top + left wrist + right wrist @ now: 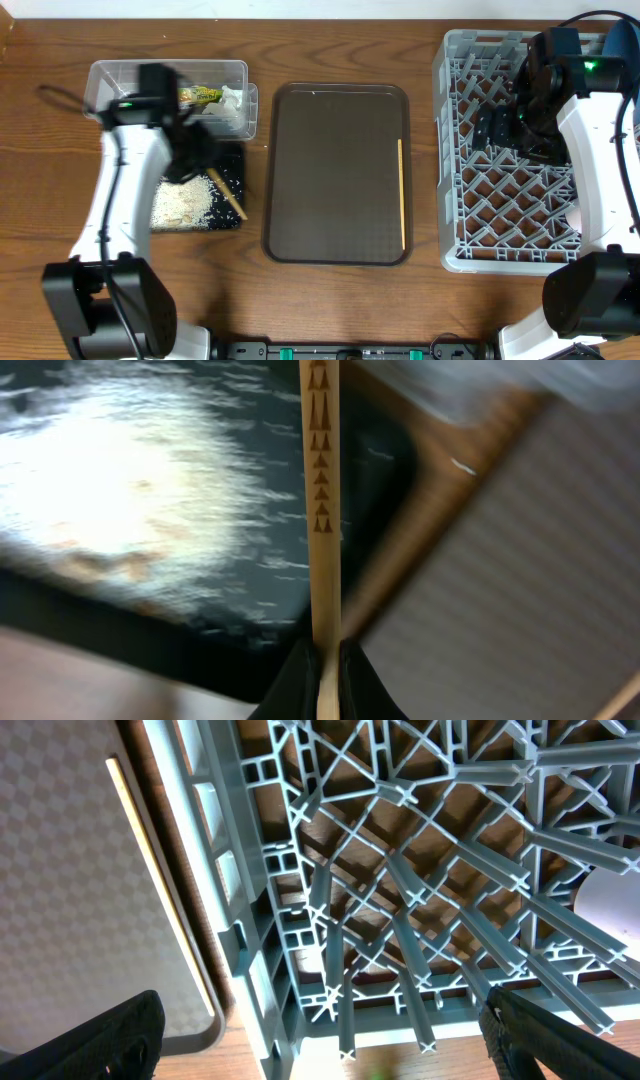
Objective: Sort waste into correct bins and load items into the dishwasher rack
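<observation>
The chopstick swings from the black tray over the brown tray in my left gripper next. It turns and comes down beside the second chopstick, since open space shows there.
My left gripper [203, 160] is shut on a thin wooden chopstick [227, 194] and holds it slanted over the black tray [226, 223], which has white rice [180, 202] in it. The left wrist view shows the jaws [325, 665] pinching the chopstick [322, 510] above the rice [120, 470]. The second chopstick [401, 190] lies on the brown tray [330, 180]. The clear tub [170, 66] holds the snack wrapper [200, 96] and the tissue [232, 100]. My right gripper [490, 128] is open and empty over the grey rack [452, 150]; its open jaws also show in the right wrist view [330, 1040].
A dark-blue dish [572, 40] shows at the rack's far side, partly behind my right arm. A pale round thing [610, 900] sits in the rack; I cannot tell what it is. The brown tray's edge [205, 1020] lies close to the rack wall [250, 920].
</observation>
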Tool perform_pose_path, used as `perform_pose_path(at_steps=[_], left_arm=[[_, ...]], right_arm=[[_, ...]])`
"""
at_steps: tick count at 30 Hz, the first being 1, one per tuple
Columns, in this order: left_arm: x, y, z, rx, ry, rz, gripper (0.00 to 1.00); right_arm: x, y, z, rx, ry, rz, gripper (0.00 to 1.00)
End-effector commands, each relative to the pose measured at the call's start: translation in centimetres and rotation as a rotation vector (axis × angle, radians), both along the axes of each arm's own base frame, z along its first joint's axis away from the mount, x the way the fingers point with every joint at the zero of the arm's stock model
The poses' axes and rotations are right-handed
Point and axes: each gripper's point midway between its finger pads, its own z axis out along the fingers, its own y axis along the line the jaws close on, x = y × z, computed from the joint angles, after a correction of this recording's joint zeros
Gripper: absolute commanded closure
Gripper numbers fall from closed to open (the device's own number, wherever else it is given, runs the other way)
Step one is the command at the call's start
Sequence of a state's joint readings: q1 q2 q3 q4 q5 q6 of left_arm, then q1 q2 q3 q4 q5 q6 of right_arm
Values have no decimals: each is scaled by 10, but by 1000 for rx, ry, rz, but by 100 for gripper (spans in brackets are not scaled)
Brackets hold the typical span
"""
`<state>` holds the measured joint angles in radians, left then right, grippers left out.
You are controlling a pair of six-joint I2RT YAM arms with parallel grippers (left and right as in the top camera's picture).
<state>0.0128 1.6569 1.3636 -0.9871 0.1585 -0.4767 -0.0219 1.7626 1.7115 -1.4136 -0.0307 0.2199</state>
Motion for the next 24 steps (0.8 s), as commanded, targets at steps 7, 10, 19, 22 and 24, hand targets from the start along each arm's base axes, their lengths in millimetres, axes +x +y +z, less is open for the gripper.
perform_pose_path(at_steps=[7,10,19,22,24], left_arm=[[-2,-132,4,15,-132,-431,94],[-4,-169,4,13,-182,-535,94],[-18,-224,-52,28,-106,-691,93],[-22,-229,-72,38,-63,-708,94],[-23,-231,-80,42,-50,-714,94]], right_arm=[[0,2,-1,9,5,-8,1],[0,2,-1,9,5,-8,1],[-3,2,-1,9,15,-7,1],[-3,2,-1,9,15,-8,1],[-3,2,-1,9,15,-7,1]])
